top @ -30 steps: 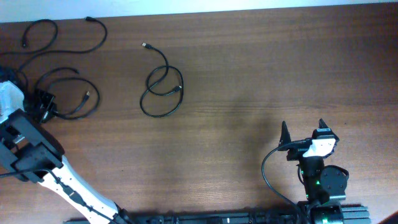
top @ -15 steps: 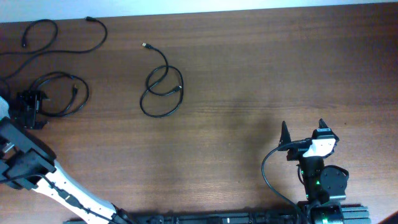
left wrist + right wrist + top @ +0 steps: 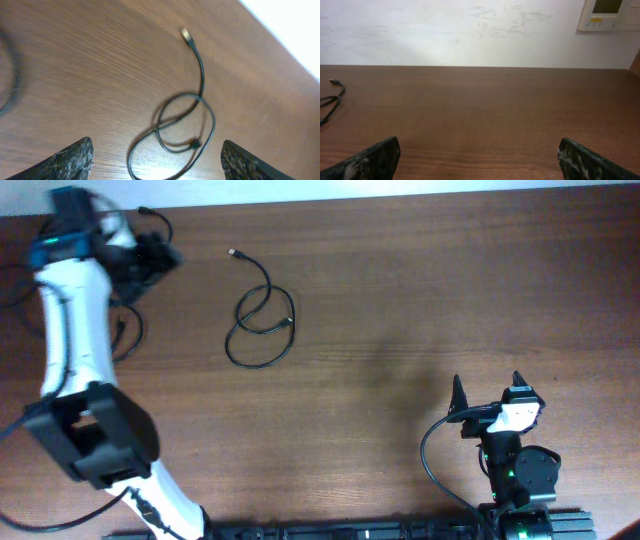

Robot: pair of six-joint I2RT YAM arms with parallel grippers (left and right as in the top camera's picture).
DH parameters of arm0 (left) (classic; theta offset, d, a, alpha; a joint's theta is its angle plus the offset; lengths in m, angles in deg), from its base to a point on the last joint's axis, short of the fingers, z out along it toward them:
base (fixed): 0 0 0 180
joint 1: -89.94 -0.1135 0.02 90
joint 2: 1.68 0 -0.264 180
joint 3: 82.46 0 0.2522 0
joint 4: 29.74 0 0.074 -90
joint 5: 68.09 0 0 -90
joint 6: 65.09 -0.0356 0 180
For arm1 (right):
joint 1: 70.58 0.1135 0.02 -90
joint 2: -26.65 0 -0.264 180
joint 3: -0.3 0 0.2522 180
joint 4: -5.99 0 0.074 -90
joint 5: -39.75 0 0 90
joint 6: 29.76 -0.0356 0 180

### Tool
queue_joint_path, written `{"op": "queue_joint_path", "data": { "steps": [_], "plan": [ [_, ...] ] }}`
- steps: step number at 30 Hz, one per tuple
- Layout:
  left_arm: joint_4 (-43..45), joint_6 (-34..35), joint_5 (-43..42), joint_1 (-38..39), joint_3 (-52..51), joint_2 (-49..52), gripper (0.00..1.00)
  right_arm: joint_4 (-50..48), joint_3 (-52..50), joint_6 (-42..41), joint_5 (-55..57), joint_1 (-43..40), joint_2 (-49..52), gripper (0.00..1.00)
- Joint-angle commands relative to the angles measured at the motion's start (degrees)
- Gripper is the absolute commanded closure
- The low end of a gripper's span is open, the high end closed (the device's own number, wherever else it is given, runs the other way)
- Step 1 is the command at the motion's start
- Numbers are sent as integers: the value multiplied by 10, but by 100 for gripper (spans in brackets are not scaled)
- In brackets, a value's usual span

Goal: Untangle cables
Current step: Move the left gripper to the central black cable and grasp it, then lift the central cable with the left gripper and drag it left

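My left gripper moves toward the looped black cable next and down onto the crossing nearest the other cables, since it lies apart from them.
A looped black cable lies apart from the others at mid-left, its plug end pointing to the far edge. The left wrist view shows this cable on the wood ahead of the fingers. Two more cables lie at the far left; I see part of one loop and one end, the rest hidden under my left arm. My left gripper, blurred, hovers open over the far left, in the wrist view holding nothing. My right gripper stands open and empty near the front right.
The table's far edge meets a white wall. My left arm stretches from the front left up across the left side. In the right wrist view, bare wood lies ahead of the right gripper, with the looped cable at the left edge.
My left gripper opened and let go of a cable at the left edge. The arm then swung up and to the right to the far left of the table. The right arm stayed still.
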Motion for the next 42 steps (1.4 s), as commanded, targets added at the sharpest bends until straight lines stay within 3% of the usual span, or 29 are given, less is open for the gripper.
{"op": "queue_joint_path", "data": {
  "steps": [1, 3, 8, 14, 19, 22, 25, 34, 38, 40, 42],
  "plan": [
    [-3, -82, 103, 101, -18, 34, 12, 3, -3, -2, 3, 3, -2, 2],
    [3, -123, 115, 152, -19, 68, 10, 3, -3, -2, 3, 3, -2, 2],
    [7, -137, 126, 210, -19, 142, 23, 3, -3, -2, 3, 3, -2, 2],
    [5, -137, 289, 216, -19, 164, 23, 3, -3, -2, 3, 3, -2, 2],
    [5, -131, 243, 216, -19, 181, 23, 3, -3, -2, 3, 3, -2, 1],
    [8, -131, 248, 215, -20, 199, 30, 3, -3, -2, 3, 3, -2, 2],
    [9, -131, 260, 205, -21, 214, 30, 3, -3, -2, 3, 3, -2, 2],
    [13, -131, 197, 181, -48, 218, 71, 3, -3, -2, 3, 3, -2, 2],
    [16, -131, 187, 181, -49, 218, 81, 3, -3, -2, 3, 3, -2, 2],
    [23, -131, 170, 181, -52, 218, 100, 3, -3, -2, 3, 3, -2, 2],
    [21, -130, 165, 181, -51, 218, 100, 3, -3, -2, 3, 3, -2, 2]
  ]
}}
